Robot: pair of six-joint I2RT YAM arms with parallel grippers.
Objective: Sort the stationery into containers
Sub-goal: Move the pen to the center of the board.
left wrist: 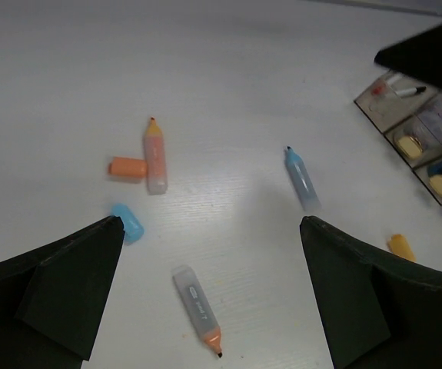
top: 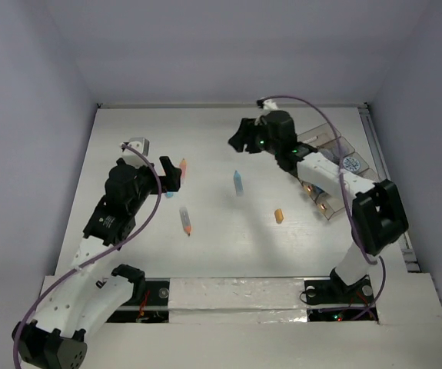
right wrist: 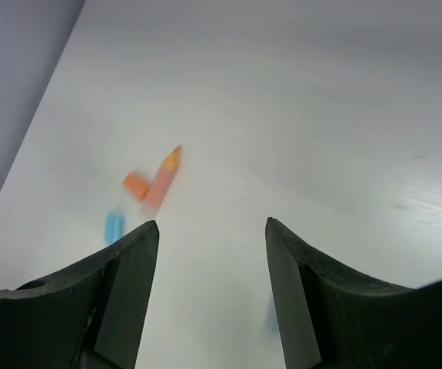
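Note:
My right gripper moves to the left in the top view and down onto the orange marker's body next, since the marker lies below it on that side.
Several stationery pieces lie loose on the white table. An orange marker (left wrist: 155, 154) has its orange cap (left wrist: 127, 167) beside it. Nearby are a blue cap (left wrist: 128, 221), a light-blue marker (left wrist: 301, 178), a clear marker with an orange tip (left wrist: 197, 307) and an orange stub (left wrist: 401, 246). My left gripper (left wrist: 211, 223) hangs open above the clear marker and holds nothing. My right gripper (right wrist: 211, 223) is open and empty in the air, pointing toward the orange marker (right wrist: 163, 181). The clear divided tray (top: 336, 146) stands at the right, with thin white markers (left wrist: 405, 91) in one compartment.
A blue-lidded jar (top: 351, 163) sits in the tray, whose other compartments (left wrist: 428, 146) hold small items. The right arm's forearm (top: 320, 173) reaches over the tray. Purple walls close in the table at the back and on both sides.

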